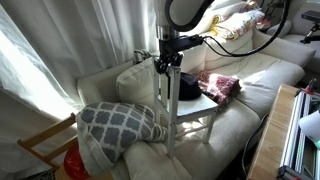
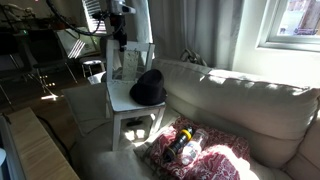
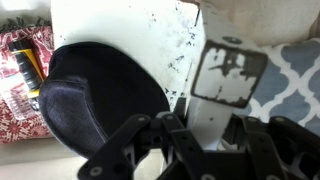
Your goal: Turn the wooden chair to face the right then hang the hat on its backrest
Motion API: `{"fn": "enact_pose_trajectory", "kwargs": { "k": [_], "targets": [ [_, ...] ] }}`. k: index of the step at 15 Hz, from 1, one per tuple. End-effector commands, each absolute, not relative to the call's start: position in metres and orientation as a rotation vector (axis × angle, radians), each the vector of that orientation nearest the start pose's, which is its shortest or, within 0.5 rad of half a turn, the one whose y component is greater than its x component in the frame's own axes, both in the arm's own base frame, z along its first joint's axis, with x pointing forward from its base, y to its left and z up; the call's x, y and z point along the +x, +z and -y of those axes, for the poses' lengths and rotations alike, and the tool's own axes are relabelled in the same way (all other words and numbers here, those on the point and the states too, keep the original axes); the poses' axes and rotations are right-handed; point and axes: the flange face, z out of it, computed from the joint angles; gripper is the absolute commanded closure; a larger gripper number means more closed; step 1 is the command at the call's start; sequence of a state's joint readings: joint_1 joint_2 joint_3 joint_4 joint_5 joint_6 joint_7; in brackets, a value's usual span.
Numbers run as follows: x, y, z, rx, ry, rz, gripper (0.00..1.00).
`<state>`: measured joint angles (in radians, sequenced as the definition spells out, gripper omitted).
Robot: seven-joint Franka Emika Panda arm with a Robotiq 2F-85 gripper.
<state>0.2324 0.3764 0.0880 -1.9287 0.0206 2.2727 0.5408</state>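
Note:
My gripper will next swing away from the black hat as it turns, to bring the chair around, and then let go of the backrest's bar, because the white bar's end (image 1: 174, 72) (image 3: 226, 75) is between its fingers.
The pale wooden chair (image 1: 172, 100) (image 2: 130, 105) stands on the white sofa. The black hat (image 1: 187, 88) (image 2: 148, 88) (image 3: 95, 100) lies on its seat (image 3: 140, 30). My gripper (image 1: 168, 62) (image 2: 120, 38) (image 3: 215, 128) comes down from above. Its fingers are closed around the top of the backrest (image 2: 127, 62) (image 3: 230, 75), at one end of the rail. The chipped white post sits between the two black fingers in the wrist view. The hat is beside the gripper and does not touch it.
A grey patterned pillow (image 1: 120, 122) (image 3: 295, 70) lies next to the chair. A red patterned cloth with bottles (image 1: 220, 85) (image 2: 195, 148) (image 3: 20, 80) lies on the sofa on the other side. A tan wood chair frame (image 1: 45, 140) stands off the sofa's end.

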Motion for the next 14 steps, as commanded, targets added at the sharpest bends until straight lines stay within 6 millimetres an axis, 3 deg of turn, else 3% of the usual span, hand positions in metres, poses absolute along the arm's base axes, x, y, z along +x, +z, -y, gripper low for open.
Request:
{"fn": "enact_pose_trajectory", "kwargs": {
  "k": [1,6,10,14],
  "targets": [
    [0.587,0.291,-0.195,-3.123,0.033,-0.355,0.93],
    [0.580,0.315,-0.232,-3.213,-0.225,-0.148,0.93],
    [0.556,0.307,-0.266,-3.230,-0.243,0.029,0.93],
    [0.536,0.305,-0.276,-3.243,-0.193,0.162,0.93]
  ]
}}
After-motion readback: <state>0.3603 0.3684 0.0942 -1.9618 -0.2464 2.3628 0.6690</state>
